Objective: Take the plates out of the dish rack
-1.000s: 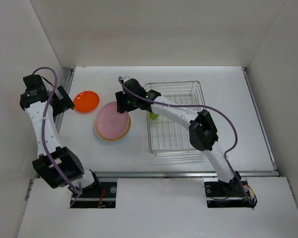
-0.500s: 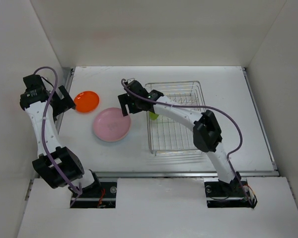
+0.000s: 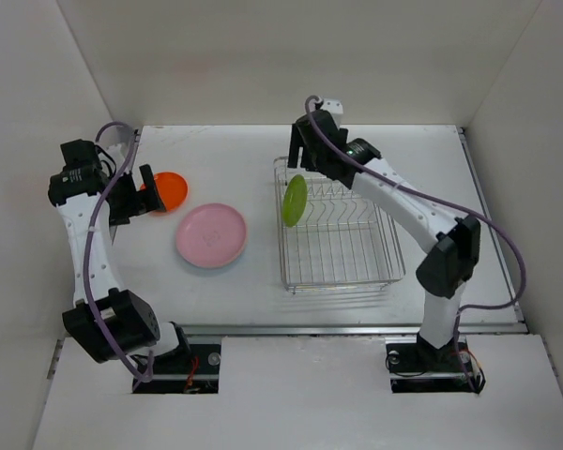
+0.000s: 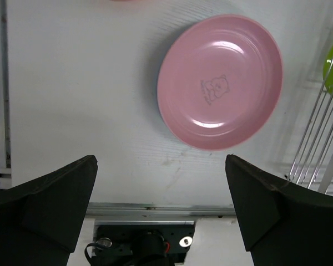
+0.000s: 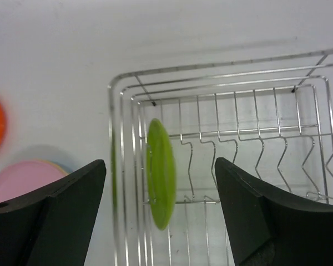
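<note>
My right gripper needs to move down next with its fingers open, one on each side of the green plate's upper rim, because the plate stands on edge in the rack below the gripper.
The silver wire dish rack stands right of centre. A green plate stands on edge between the dividers at its left end. My right gripper is open above the rack's back left corner. In the right wrist view its open gripper straddles the green plate from above, apart from it, over the rack. A pink plate lies flat left of the rack. An orange plate lies further left. My left gripper is open and empty beside it.
The left wrist view shows the pink plate with a bear print, the rack's wires at the right, and the table's front rail. White walls close in the table on three sides. A faint rim of another plate shows under the pink one.
My right gripper has left the pink plate and swung right and back to above the green plate. My left gripper has moved right, next to the orange plate.
</note>
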Available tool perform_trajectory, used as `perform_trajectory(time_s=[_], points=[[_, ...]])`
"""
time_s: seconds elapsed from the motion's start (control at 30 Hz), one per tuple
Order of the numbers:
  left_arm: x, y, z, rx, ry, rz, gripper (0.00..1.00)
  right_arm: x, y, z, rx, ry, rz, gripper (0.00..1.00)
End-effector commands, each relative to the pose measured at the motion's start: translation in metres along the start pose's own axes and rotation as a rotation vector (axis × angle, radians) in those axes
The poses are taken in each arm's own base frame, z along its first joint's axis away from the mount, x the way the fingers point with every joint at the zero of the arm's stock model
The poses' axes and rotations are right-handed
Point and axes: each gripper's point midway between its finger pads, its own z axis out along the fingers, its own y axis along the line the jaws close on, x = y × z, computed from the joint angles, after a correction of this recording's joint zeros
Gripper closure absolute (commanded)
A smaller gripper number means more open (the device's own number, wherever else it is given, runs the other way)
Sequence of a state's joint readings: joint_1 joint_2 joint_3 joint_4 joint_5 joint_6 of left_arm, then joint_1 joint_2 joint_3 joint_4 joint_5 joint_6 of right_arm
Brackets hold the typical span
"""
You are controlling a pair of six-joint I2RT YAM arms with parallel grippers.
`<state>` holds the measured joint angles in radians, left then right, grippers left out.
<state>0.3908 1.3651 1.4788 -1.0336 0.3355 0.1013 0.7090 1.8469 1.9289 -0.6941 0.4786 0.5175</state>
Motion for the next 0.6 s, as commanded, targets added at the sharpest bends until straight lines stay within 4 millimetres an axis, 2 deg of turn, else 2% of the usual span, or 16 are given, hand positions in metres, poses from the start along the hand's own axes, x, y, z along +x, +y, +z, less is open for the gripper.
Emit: perform_trajectory(time_s=[0.0, 0.1, 0.17, 0.2, 0.23, 0.3, 0.33, 0.4, 0.47, 0.53, 0.57], points=[[0.01, -0.015, -0.014, 0.041, 0.008, 0.087, 0.0, 0.068, 0.002, 0.032, 0.013, 0.188, -0.06, 0.15], [0.01, -0.012, -0.014, 0.031, 0.009, 0.096, 0.0, 0.086, 0.004, 0.048, -0.016, 0.244, -0.054, 0.17], [0.012, -0.01, -0.014, 0.017, 0.018, 0.094, 0.0, 0.099, -0.003, 0.058, 0.004, 0.274, -0.044, 0.23], [0.012, -0.008, -0.014, 0.008, 0.019, 0.094, 0.0, 0.097, -0.008, 0.061, 0.012, 0.272, -0.038, 0.27], [0.015, -0.008, -0.012, 0.009, 0.028, 0.092, 0.0, 0.104, -0.011, 0.064, 0.031, 0.282, -0.034, 0.38], [0.015, -0.008, -0.012, 0.009, 0.028, 0.092, 0.0, 0.107, -0.015, 0.065, 0.048, 0.283, -0.028, 0.54], [0.014, -0.008, -0.015, 0.008, 0.019, 0.103, 0.0, 0.098, -0.014, 0.062, 0.048, 0.256, -0.011, 0.73], [0.014, -0.008, -0.015, 0.008, 0.019, 0.103, 0.0, 0.087, -0.018, 0.056, 0.066, 0.223, 0.002, 0.89], [0.014, -0.008, -0.015, 0.008, 0.019, 0.103, 0.0, 0.067, -0.021, 0.041, 0.065, 0.173, 0.019, 1.0], [0.017, -0.01, -0.015, 0.02, 0.027, 0.11, 0.0, 0.041, -0.023, 0.024, 0.088, 0.097, 0.028, 1.0], [0.014, -0.012, -0.017, 0.031, 0.017, 0.112, 0.0, 0.027, -0.021, 0.006, 0.089, 0.062, 0.038, 1.0]])
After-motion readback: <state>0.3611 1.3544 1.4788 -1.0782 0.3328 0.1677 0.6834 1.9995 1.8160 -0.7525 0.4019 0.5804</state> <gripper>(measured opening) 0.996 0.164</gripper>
